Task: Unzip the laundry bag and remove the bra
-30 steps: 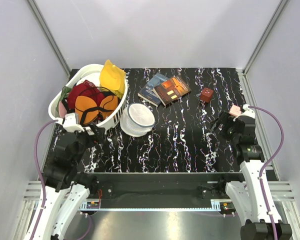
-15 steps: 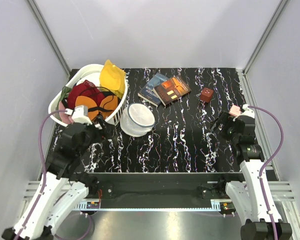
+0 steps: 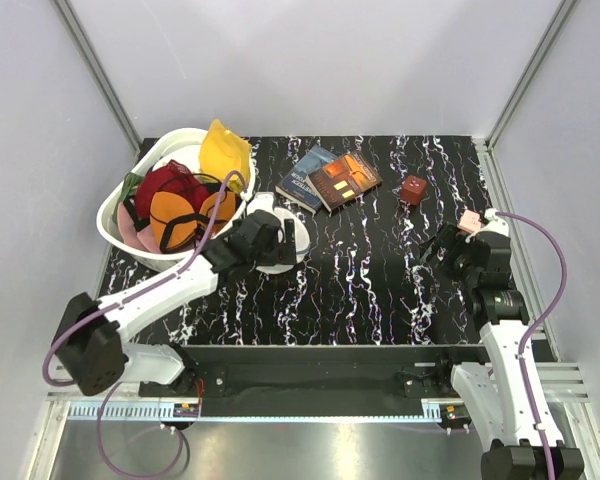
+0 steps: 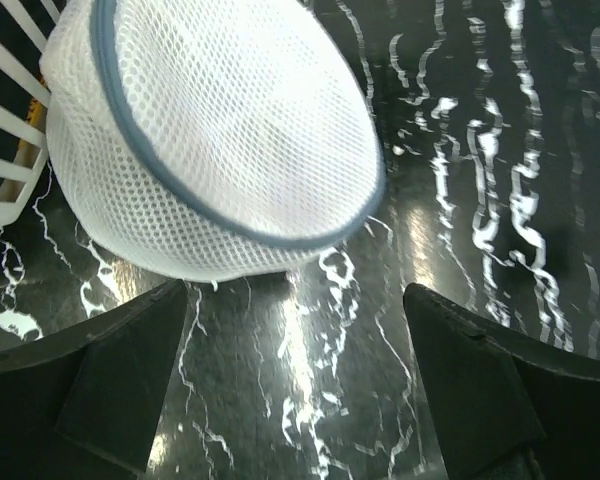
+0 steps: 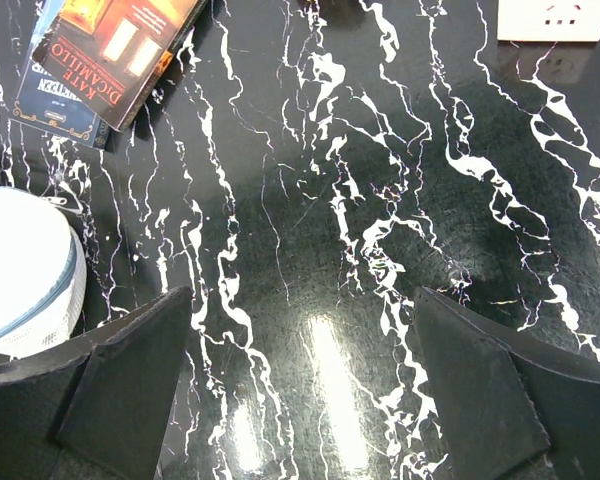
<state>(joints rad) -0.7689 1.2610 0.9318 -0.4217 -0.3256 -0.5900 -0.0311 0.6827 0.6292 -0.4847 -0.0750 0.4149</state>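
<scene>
The left gripper lowers away from my base over the laundry bag's near edge next, bringing the grey-blue rim (image 3: 279, 267) (image 4: 264, 238) between its open fingers.
The laundry bag (image 3: 300, 240) is a round white mesh pouch with a grey-blue rim, lying zipped next to the white basket. It fills the top of the left wrist view (image 4: 210, 140). My left gripper (image 3: 280, 240) is open and empty, just short of the bag's near edge, with its jaws wide apart above the table (image 4: 295, 290). My right gripper (image 3: 430, 247) is open and empty over bare table at the right (image 5: 295, 300); the bag shows at its view's left edge (image 5: 25, 270). The black bra is hidden.
A white slotted basket (image 3: 115, 215) at the back left holds an orange-cupped bra (image 3: 185, 215), red cloth and a yellow item (image 3: 223, 150). Two books (image 3: 330, 178) lie at the back middle. A red cube (image 3: 413, 188) and a pink block (image 3: 470, 220) sit at the right.
My left arm has swung from beside the basket rightward and forward, so its gripper now sits at the laundry bag. The right arm has barely moved.
</scene>
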